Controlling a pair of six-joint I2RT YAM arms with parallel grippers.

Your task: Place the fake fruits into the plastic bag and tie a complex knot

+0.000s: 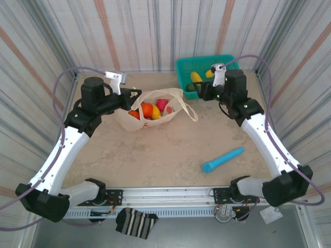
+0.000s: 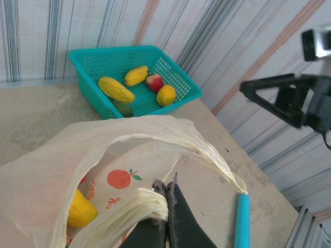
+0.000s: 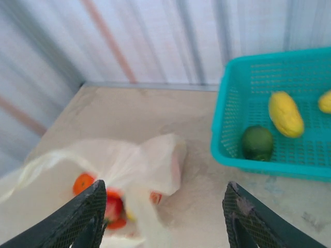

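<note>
The left gripper moves up with the bunched loop handle above the bag's opening [image 1: 158, 105] next and releases it, since the bag [image 1: 135, 122] sags low around its fruits.
The cream plastic bag [image 1: 135, 122] lies left of the table's middle, its mouth spread open. Inside it are fake fruits: an orange [image 1: 147, 109], a red one [image 1: 162, 104] and a yellow one [image 1: 155, 112]. My left gripper [image 2: 168, 188] is shut on the bag's bunched loop handle [image 2: 139, 204] and holds that side up. The other handle [image 1: 186, 106] trails toward the front right. My right gripper [image 3: 164, 185] stands open above the table between bag [image 3: 155, 160] and basket, with nothing held. More fruits sit in the basket: a green one [image 3: 257, 142] and a yellow mango [image 3: 285, 113].
The teal mesh basket [image 1: 182, 70] stands at the back right against the wall. In the left wrist view it holds yellow fruits [image 2: 116, 89], a red apple [image 2: 154, 81] and an orange-yellow one [image 2: 166, 95]. A blue stick [image 1: 222, 159] lies at the front right. Striped walls close three sides.
</note>
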